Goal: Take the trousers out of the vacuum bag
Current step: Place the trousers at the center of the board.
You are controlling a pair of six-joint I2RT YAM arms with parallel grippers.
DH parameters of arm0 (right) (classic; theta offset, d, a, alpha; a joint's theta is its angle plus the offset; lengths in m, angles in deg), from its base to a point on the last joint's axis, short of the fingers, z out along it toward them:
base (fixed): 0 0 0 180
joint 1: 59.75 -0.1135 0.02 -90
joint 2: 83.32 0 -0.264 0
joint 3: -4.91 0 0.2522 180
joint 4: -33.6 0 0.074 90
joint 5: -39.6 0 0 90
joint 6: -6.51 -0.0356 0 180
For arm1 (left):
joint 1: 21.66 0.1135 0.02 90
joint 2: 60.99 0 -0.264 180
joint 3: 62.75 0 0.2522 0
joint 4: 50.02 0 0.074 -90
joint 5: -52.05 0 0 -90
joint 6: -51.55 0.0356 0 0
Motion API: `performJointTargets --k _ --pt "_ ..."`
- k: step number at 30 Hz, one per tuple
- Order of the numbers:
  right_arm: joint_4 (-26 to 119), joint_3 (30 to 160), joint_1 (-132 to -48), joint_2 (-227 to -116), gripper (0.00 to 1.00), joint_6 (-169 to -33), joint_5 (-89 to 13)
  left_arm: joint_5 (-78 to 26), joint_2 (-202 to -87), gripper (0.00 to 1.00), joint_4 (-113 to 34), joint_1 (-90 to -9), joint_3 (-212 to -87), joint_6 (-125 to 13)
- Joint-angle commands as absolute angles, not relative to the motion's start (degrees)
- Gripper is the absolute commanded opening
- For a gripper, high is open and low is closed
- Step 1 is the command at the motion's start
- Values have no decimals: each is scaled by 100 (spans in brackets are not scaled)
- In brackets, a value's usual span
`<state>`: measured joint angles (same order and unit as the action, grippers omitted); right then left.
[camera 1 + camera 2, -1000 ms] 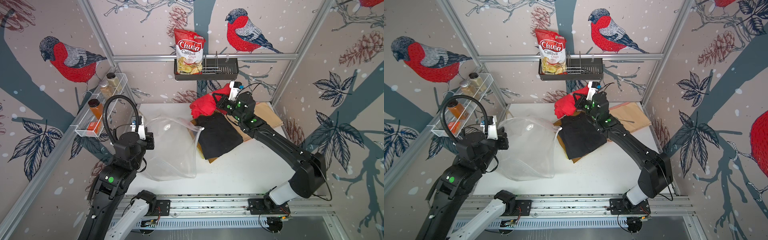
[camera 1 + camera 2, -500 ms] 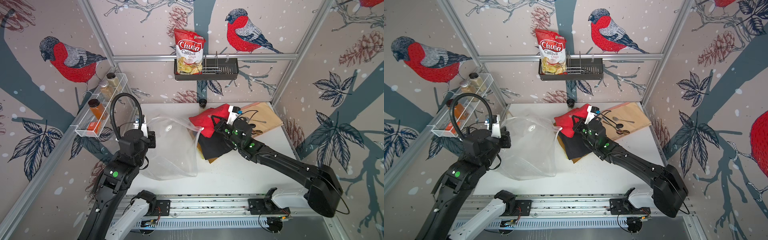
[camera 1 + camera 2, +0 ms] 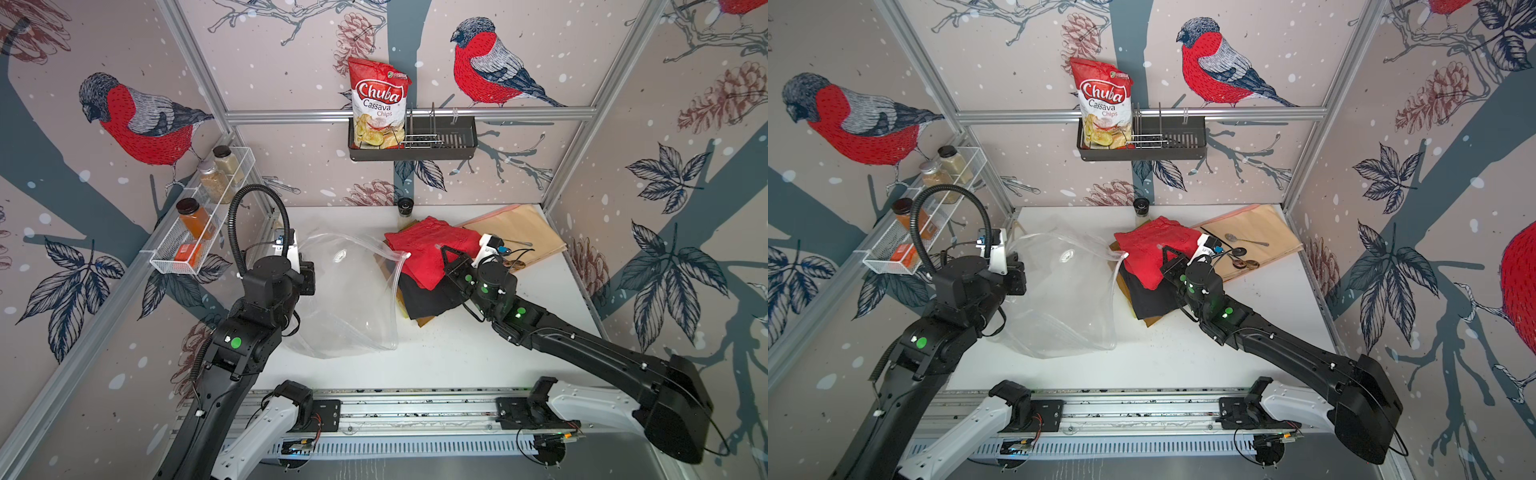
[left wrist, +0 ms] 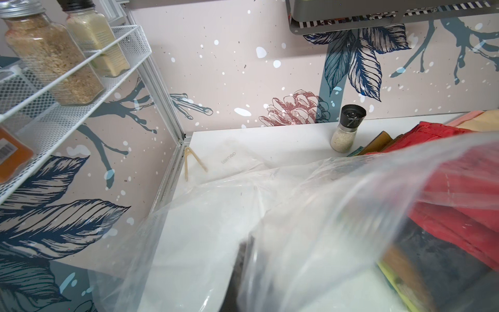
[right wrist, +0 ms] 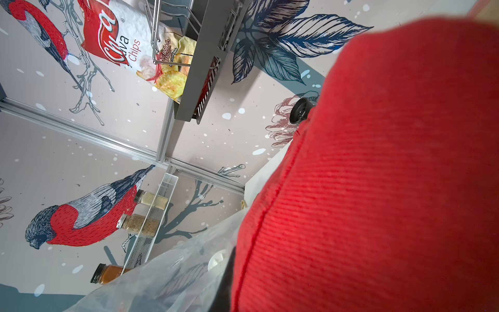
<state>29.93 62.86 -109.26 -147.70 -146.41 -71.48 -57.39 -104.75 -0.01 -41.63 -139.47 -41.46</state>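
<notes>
The near end of the dark trousers [image 3: 436,302] lies uncovered, so the right gripper will next pull the edge of the red trousers back and down over that end and release it.
The vacuum bag [image 3: 345,299] [image 3: 1067,307] is clear crinkly plastic, lying at the middle left with its round white valve [image 3: 340,254] facing up. My left gripper [image 3: 306,273] [image 3: 1017,275] is shut on the bag's left edge; in the left wrist view the plastic [image 4: 297,216] drapes over a dark finger [image 4: 243,270]. The trousers are stacked just right of the bag's mouth: red ones [image 3: 428,249] [image 3: 1154,245] [image 5: 378,189] on top, dark ones [image 3: 428,295] and mustard ones [image 3: 424,321] beneath. My right gripper [image 3: 451,259] [image 3: 1169,257] is shut on the red trousers' right edge.
A peach-orange cloth [image 3: 523,228] with spoons lies at the back right. A spice grinder [image 3: 405,205] stands against the back wall. A chips bag [image 3: 378,108] sits in a black wall basket [image 3: 440,143]. A white wire shelf [image 3: 195,237] with jars hangs on the left wall.
My right gripper came down and forward from the back, bringing the red trousers low over the dark pair. The left arm shifted slightly with the bag's edge.
</notes>
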Motion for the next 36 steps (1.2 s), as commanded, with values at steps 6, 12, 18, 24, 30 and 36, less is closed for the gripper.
performJointTargets --k 6,12,18,24,30,36 --pt "3241 5707 -11381 -14581 0 -15905 -7679 -5536 -10572 0 -392 -4152 -13849 -4186" --pt "3607 5304 -11705 -14611 1 -16565 -8113 -5495 -10597 0 -435 -4153 -13831 -4187" --pt "3780 4980 -11632 -14544 4 -16882 -8130 -5519 -10560 0 -427 -4157 -13791 -4188" --pt "4173 5023 -11674 -14464 28 -16920 -8242 -5424 -10561 0 -494 -4149 -13767 -4213" --pt "4801 5102 -11716 -14418 55 -16863 -8235 -5287 -10623 0 -588 -4153 -13691 -4242" --pt "6006 5608 -12172 -14185 61 -16414 -8705 -5118 -10658 0 -796 -4153 -13533 -4335"
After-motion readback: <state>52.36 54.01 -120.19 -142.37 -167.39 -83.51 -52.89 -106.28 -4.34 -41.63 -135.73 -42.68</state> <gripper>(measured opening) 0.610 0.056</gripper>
